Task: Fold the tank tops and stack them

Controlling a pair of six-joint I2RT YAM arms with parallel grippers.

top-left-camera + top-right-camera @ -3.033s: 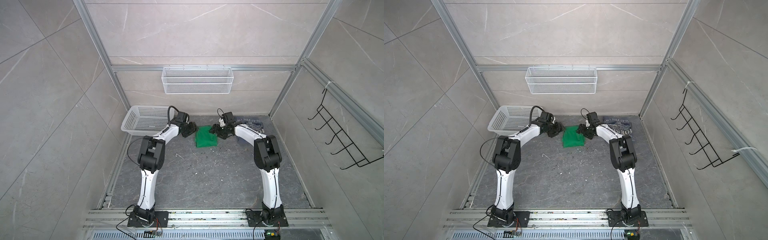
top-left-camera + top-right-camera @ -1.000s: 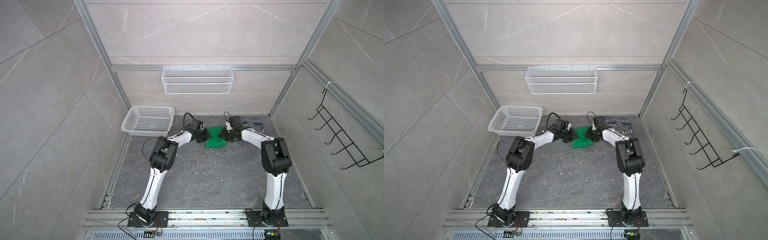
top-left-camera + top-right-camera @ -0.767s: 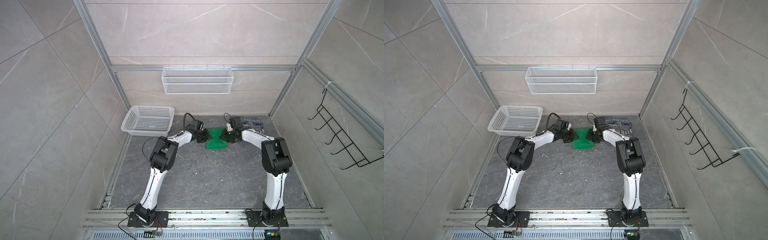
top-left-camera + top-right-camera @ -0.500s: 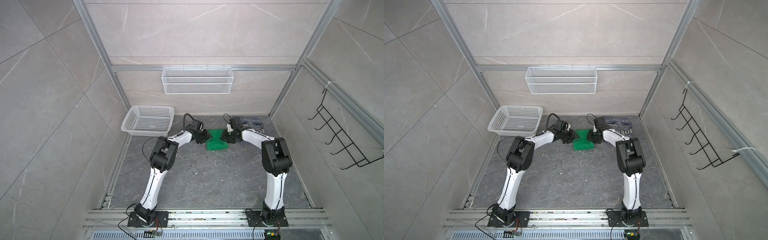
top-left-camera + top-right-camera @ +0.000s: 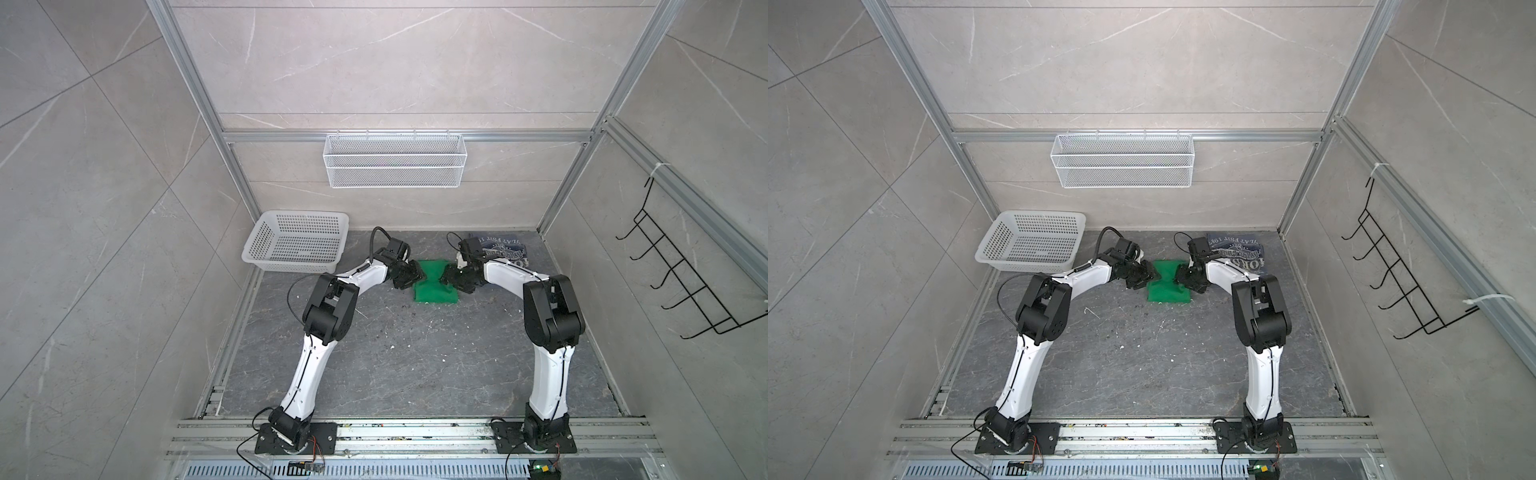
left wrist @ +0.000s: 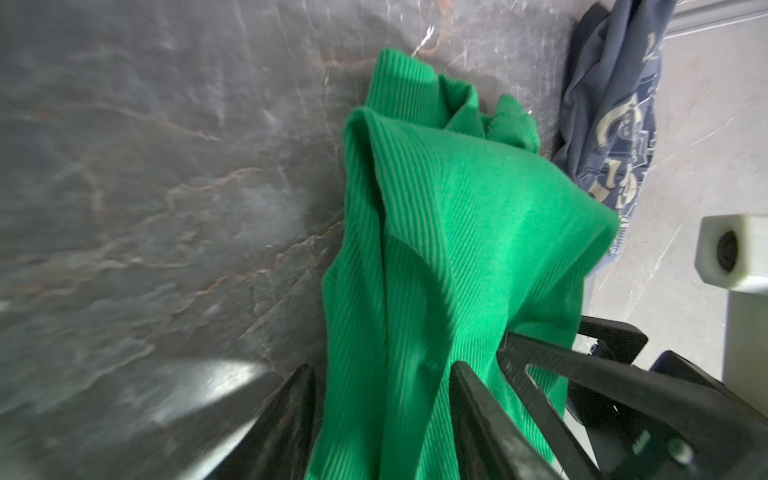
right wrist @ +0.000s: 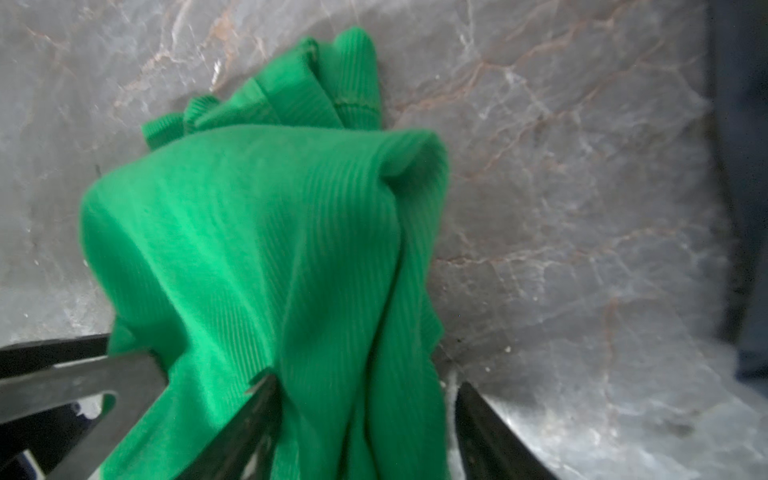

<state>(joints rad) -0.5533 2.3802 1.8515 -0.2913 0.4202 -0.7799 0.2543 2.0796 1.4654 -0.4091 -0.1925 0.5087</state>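
I will tilt my right gripper next and slide it toward my left gripper, onto the green tank top's side edge, because that edge is between its open fingers.
The green tank top lies folded on the dark floor at mid-back, loose between the open jaws of both grippers. My left gripper stands at its left edge and my right gripper at its right edge. In the left wrist view the left gripper is open, with green cloth loose between its jaws. The right gripper is likewise open around a hanging fold of green cloth. The blue tank top lies folded at the back right.
A white perforated basket sits at the back left corner. A wire shelf hangs on the back wall and a black hook rack on the right wall. The right arm's link passes over the blue top's near edge.
Both grippers were open a little wider a second ago; their jaws have now narrowed and the cloth sits loose between them. The arms have stayed almost in place.
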